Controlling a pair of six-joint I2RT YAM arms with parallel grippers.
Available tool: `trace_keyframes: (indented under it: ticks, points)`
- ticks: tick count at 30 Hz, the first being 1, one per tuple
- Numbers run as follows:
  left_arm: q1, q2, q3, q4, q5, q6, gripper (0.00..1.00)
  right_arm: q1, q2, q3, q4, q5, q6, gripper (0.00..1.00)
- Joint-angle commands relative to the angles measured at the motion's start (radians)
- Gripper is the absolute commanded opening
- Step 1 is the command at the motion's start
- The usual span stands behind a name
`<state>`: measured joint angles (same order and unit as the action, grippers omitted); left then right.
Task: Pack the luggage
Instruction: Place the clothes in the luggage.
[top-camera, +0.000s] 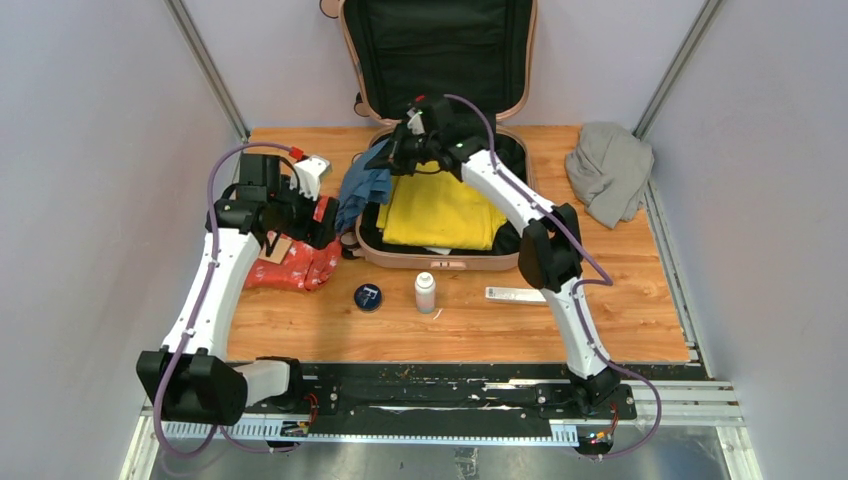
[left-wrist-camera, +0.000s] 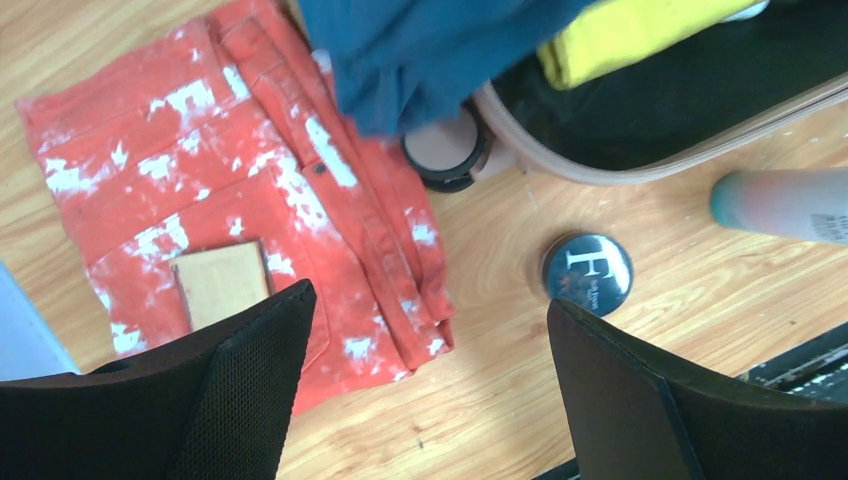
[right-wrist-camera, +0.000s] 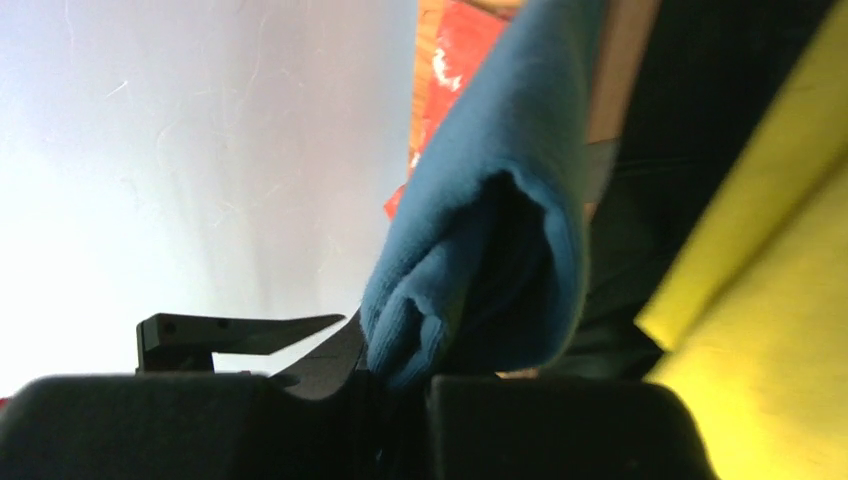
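Next, my right gripper should move over the yellow garment's back part and release the blue garment's fold, since that place lies to the gripper's right in the top view.
The pale pink luggage lies open on the wooden table, its black-lined lid propped against the back wall. A yellow garment lies folded inside it. A blue garment hangs over the luggage's left rim. My right gripper is at the back left corner of the luggage, shut on a fold of the blue garment; the right gripper pinches it at the fingertips. My left gripper hovers open and empty over red bleached shorts; between the left gripper's fingers only shorts and table show.
A grey cloth bundle lies at the back right. In front of the luggage stand a round dark tin, a white bottle and a flat white strip. A caster wheel sits next to the shorts.
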<state>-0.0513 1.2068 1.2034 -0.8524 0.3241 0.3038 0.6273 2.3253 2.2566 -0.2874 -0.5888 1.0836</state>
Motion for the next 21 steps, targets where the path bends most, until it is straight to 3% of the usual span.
trace_keyframes:
  ticks: [1,8,21]
  points:
    - [0.018,0.009,-0.051,0.005,-0.087,0.052,0.92,-0.086,-0.009,-0.014,-0.101,-0.111,-0.187,0.00]
    - [0.079,0.081,-0.113,0.009,-0.132,0.122,0.92,-0.211,-0.024,-0.122,-0.138,-0.156,-0.284,0.00]
    - [0.079,0.115,-0.242,0.076,-0.197,0.191,0.95,-0.295,-0.022,-0.145,-0.260,-0.120,-0.390,0.00]
